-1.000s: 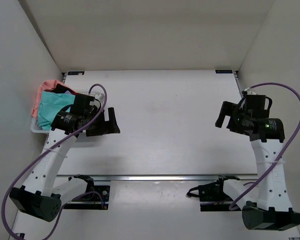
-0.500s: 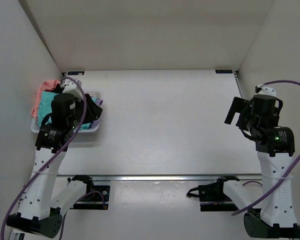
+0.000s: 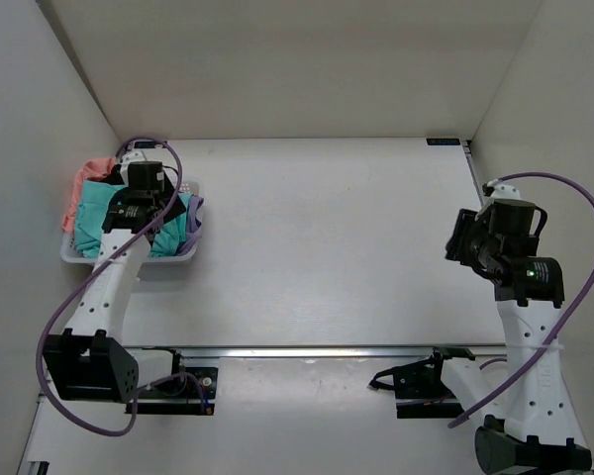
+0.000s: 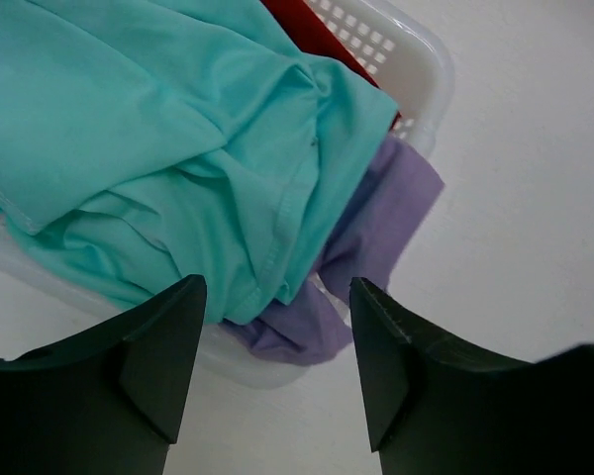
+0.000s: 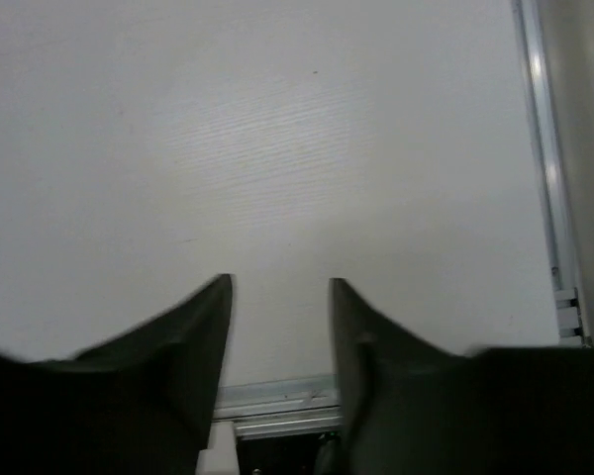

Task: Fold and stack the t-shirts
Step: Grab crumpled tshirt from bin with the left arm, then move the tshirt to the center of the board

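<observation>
Next, my left gripper lowers its open fingers onto the folds of the teal t-shirt in the basket.
The t-shirts lie heaped in a white mesh basket (image 3: 119, 259) at the table's left edge. On top is the teal one (image 3: 91, 210) (image 4: 148, 129). The salmon pink one (image 3: 87, 174) hangs over the far rim, and the lavender one (image 3: 193, 232) (image 4: 371, 233) spills over the right corner. A strip of the dark red one (image 4: 302, 25) shows by the basket wall (image 4: 416, 59). My left gripper (image 3: 176, 210) (image 4: 277, 297) hovers open above the teal and lavender cloth, holding nothing. My right gripper (image 3: 457, 242) (image 5: 280, 287) is open over bare table at the right.
White walls close in the table on the left, back and right. A metal rail (image 3: 317, 350) (image 5: 277, 401) runs along the near edge by the arm bases. A purple cable (image 3: 584, 247) loops from each arm.
The left arm has swung back from the table's left part to over the basket. The right gripper's jaws have narrowed, and that arm has shifted slightly.
</observation>
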`<state>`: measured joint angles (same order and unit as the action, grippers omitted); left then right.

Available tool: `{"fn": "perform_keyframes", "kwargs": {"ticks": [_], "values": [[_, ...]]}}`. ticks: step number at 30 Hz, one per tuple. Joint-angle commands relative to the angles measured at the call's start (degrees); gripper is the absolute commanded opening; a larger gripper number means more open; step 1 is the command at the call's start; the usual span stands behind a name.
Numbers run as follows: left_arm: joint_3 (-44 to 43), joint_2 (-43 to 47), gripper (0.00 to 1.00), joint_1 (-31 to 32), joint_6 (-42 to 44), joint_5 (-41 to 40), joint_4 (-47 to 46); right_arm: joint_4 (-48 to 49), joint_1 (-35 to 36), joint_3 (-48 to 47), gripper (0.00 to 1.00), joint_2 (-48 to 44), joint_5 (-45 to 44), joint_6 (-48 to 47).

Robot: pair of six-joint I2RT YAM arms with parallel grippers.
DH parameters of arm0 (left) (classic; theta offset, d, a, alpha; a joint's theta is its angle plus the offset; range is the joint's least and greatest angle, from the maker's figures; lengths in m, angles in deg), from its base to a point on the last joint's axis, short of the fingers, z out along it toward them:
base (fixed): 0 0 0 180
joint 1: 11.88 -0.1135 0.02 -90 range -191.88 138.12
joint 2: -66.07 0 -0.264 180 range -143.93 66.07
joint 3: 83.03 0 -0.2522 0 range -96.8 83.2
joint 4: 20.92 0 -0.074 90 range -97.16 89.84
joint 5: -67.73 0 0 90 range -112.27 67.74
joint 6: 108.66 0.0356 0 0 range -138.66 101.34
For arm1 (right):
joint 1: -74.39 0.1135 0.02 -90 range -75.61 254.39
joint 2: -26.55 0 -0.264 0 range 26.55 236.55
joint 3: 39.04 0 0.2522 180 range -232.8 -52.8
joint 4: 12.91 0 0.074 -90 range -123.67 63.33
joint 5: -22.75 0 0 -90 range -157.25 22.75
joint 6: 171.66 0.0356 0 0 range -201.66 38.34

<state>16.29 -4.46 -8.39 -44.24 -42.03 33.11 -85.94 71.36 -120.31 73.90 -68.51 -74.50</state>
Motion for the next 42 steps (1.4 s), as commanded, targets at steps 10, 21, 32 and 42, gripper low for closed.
{"fn": "perform_keyframes", "kwargs": {"ticks": [10,21,32,42], "values": [[-0.2,-10.5,0.83,-7.3,-4.5,-4.7,-2.0,7.1,0.6,2.3,0.62,2.7,4.9,-1.5],[-0.9,-16.3,0.16,-8.5,-5.0,-2.1,-0.2,10.7,0.0,4.2,0.0,5.2,4.2,-2.5],[-46.1,-16.7,0.0,1.0,-3.9,11.6,5.2,12.2,-0.7,5.8,0.0,4.7,5.5,0.4],[-32.9,-9.0,0.0,6.8,-28.5,61.8,-38.7,11.4,-2.3,7.2,0.0,0.6,5.0,2.1]]}}
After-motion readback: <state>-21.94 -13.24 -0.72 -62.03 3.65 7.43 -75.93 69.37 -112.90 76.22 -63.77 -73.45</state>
